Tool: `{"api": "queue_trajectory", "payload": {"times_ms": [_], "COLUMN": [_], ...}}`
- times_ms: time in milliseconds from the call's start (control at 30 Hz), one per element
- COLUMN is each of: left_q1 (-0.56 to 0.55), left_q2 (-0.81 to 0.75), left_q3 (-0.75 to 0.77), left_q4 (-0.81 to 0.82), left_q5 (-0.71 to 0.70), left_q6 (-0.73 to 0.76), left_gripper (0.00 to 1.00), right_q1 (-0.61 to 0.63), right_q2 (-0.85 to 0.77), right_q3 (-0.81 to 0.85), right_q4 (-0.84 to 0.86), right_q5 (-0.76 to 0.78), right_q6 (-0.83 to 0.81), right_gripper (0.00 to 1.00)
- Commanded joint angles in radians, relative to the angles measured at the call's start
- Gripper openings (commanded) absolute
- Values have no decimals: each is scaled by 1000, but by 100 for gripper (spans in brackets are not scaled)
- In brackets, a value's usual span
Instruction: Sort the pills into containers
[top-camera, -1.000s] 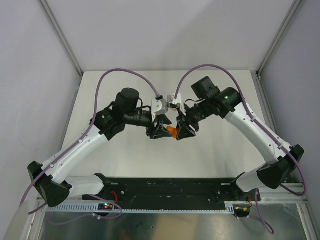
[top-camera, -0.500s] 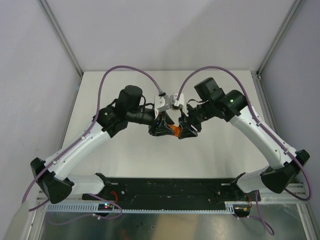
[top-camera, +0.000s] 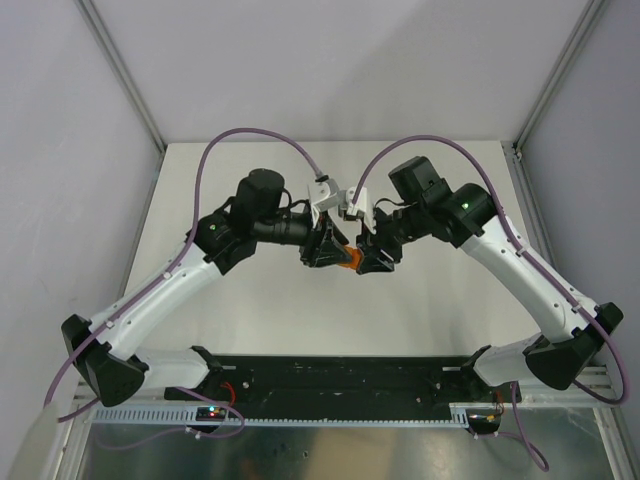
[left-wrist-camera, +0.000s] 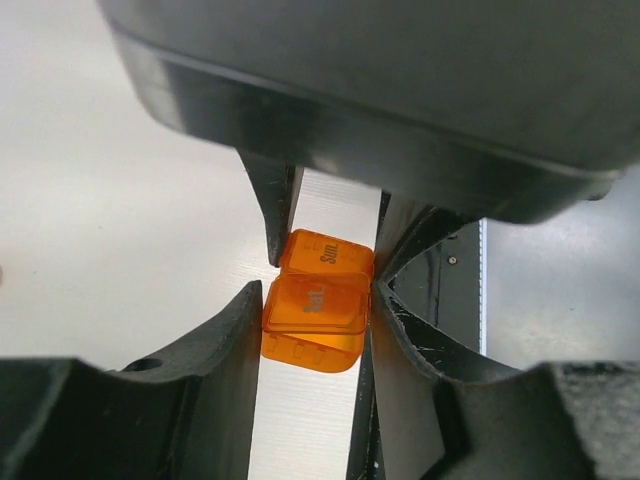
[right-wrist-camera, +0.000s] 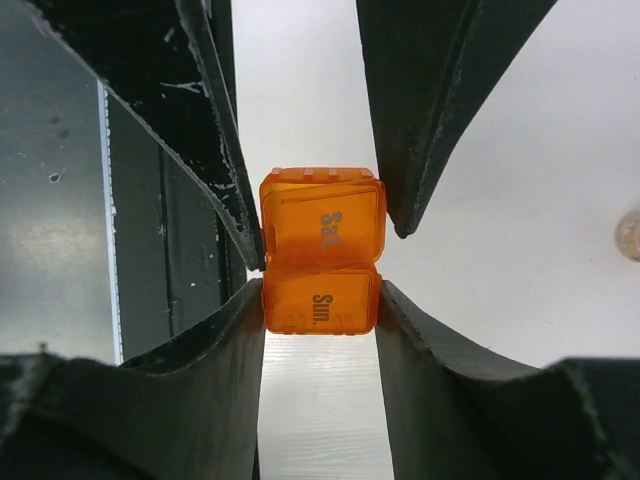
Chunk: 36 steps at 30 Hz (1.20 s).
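Note:
The right gripper brings the orange box (top-camera: 347, 258) down to the clear patch of bare white tabletop below it next and releases the box there.
The orange two-cell box (top-camera: 347, 258) hangs above the white table, held between both grippers. My left gripper (top-camera: 334, 253) is shut on the cell marked "Sat." (left-wrist-camera: 315, 305). My right gripper (top-camera: 363, 257) is shut on the cell marked "Sun." (right-wrist-camera: 320, 300). In the left wrist view my left gripper (left-wrist-camera: 316, 312) pinches the near cell and the right gripper's fingers (left-wrist-camera: 275, 205) pinch the far one. In the right wrist view my right gripper (right-wrist-camera: 320, 305) pinches the near cell. The "Sat." lid is tilted open; only the "Sun." lid looks shut. No pills show.
A small round tan object (right-wrist-camera: 631, 235), partly cut off, lies on the table at the right edge of the right wrist view. The black base plate (top-camera: 340, 375) runs along the near edge. Purple cables (top-camera: 250, 140) arch over both arms. Grey walls enclose the table.
Both grippers have shifted a little toward the far side of the table with the orange box still held between them. The right arm's elbow has swung outward.

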Motion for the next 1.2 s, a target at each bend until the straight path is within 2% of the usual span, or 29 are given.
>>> {"api": "queue_trajectory", "payload": {"times_ms": [0,333,700,1000,1167], "left_q1": [22,47,48,49,75], "left_q2": [-15,-15,18,13,-18], "left_q3": [27,42,53,17,12], "left_q4": [65,83,87,86,87], "left_q5": [-157,-222,-276,-305,-321], "left_q6": [-8,-9,1,38,55], "left_gripper": [46,62,66,70,79], "right_q1": [23,30,36,8,-38], "right_q2": [-34,-39,-46,-75,-97], "right_q3": [1,-9,-13,-56,-144], "right_q4": [-2,-10,-15,53,143], "right_q5": [-45,-37,-42,26,103], "right_q6": [0,-6,-9,31,71], "right_gripper": [0,0,0,0,0]}}
